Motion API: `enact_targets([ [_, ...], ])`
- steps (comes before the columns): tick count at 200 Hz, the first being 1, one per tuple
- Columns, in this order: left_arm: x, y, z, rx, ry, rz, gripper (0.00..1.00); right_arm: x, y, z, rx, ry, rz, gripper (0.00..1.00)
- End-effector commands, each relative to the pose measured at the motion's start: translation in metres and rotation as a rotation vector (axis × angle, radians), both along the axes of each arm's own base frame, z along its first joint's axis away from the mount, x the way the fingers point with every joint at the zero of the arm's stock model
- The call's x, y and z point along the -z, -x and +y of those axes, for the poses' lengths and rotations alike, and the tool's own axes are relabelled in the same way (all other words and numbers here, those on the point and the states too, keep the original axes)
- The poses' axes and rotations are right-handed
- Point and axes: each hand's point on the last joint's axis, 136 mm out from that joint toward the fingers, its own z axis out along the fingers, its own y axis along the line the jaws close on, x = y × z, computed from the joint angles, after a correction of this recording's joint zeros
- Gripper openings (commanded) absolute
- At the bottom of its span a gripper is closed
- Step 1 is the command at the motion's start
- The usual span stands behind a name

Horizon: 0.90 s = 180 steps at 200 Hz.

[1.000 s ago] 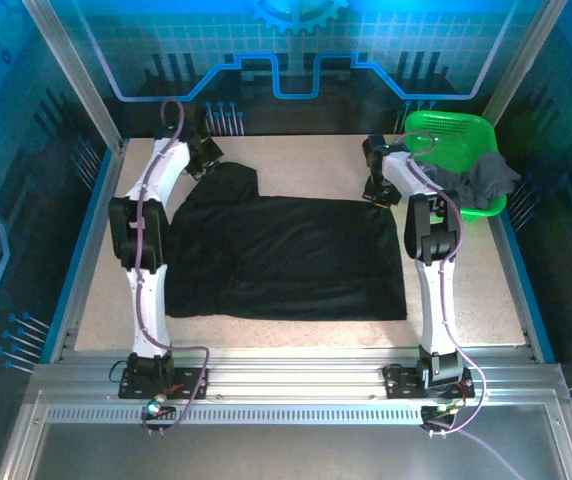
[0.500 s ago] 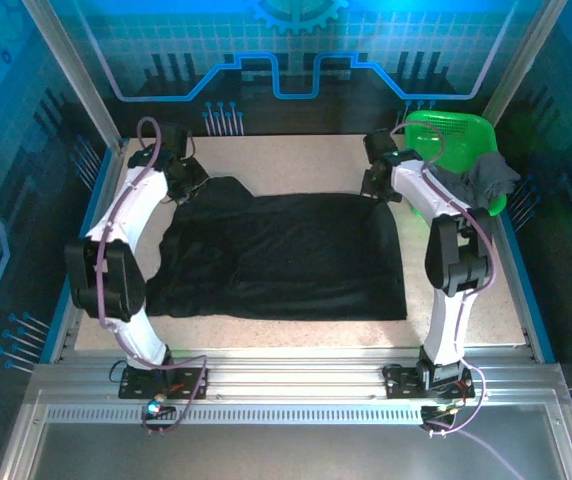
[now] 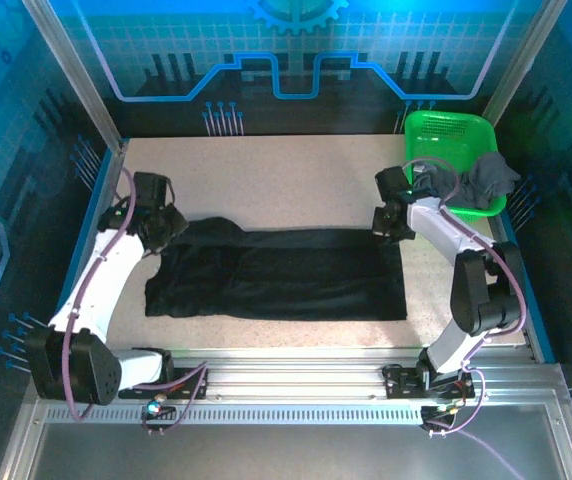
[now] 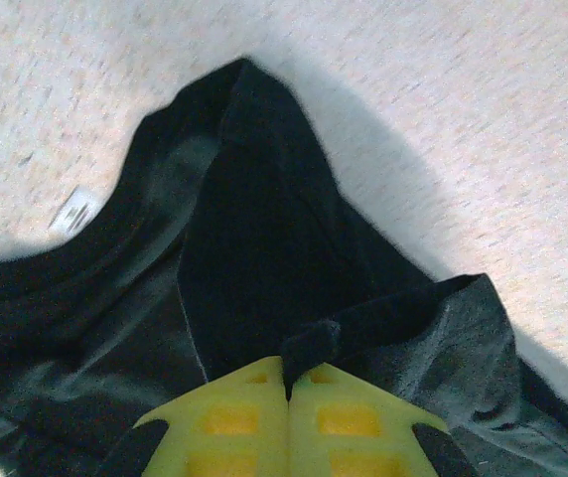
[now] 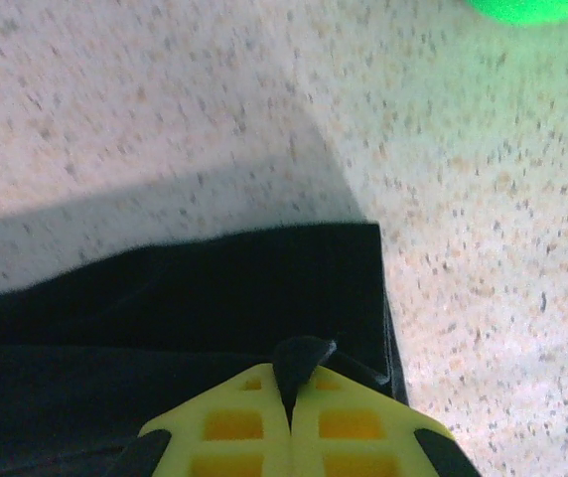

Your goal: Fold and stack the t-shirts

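My right gripper moves back a little next, then lets go of the fold of hem on the uncovered near part of the black t-shirt.
The black t-shirt (image 3: 286,280) lies as a wide, shallow band across the middle of the table, its far part doubled toward the near side. My left gripper (image 3: 166,225) is at its far left corner, shut on a pinch of black cloth (image 4: 309,343). At the far right corner my right gripper (image 3: 391,222) is shut on a small fold of the same shirt (image 5: 299,358). A dark grey t-shirt (image 3: 476,180) hangs crumpled over the right rim of the green basket (image 3: 446,122).
The green basket stands at the back right corner, close to the right arm's elbow; its edge shows as a green patch (image 5: 532,8). Speckled beige tabletop (image 3: 286,180) lies bare behind the shirt. Blue side walls and a metal rail (image 3: 286,375) bound the table.
Both grippers have pulled the black shirt's far edge toward the near side. The shirt has gone from a broad spread to a narrower band, and both arms have swung outward and lower.
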Motion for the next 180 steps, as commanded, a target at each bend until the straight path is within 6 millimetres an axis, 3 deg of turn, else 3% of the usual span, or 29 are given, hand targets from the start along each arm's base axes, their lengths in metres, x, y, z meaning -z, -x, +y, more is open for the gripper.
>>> enact_targets([
  [1,0.028,0.035,0.003,-0.039,0.008,0.093,0.00,0.017,0.017,-0.002,-0.005,-0.013,0.045,0.00],
  [40,0.048,0.066,0.010,-0.097,-0.003,0.137,0.00,0.037,0.035,-0.012,0.010,0.005,0.117,0.00],
  [119,0.053,0.093,0.016,-0.141,-0.021,0.163,0.00,0.023,0.042,-0.021,0.024,0.053,0.119,0.00],
  [180,0.073,0.116,0.009,-0.169,0.016,0.247,0.00,0.027,0.061,-0.021,0.040,0.093,0.145,0.00],
])
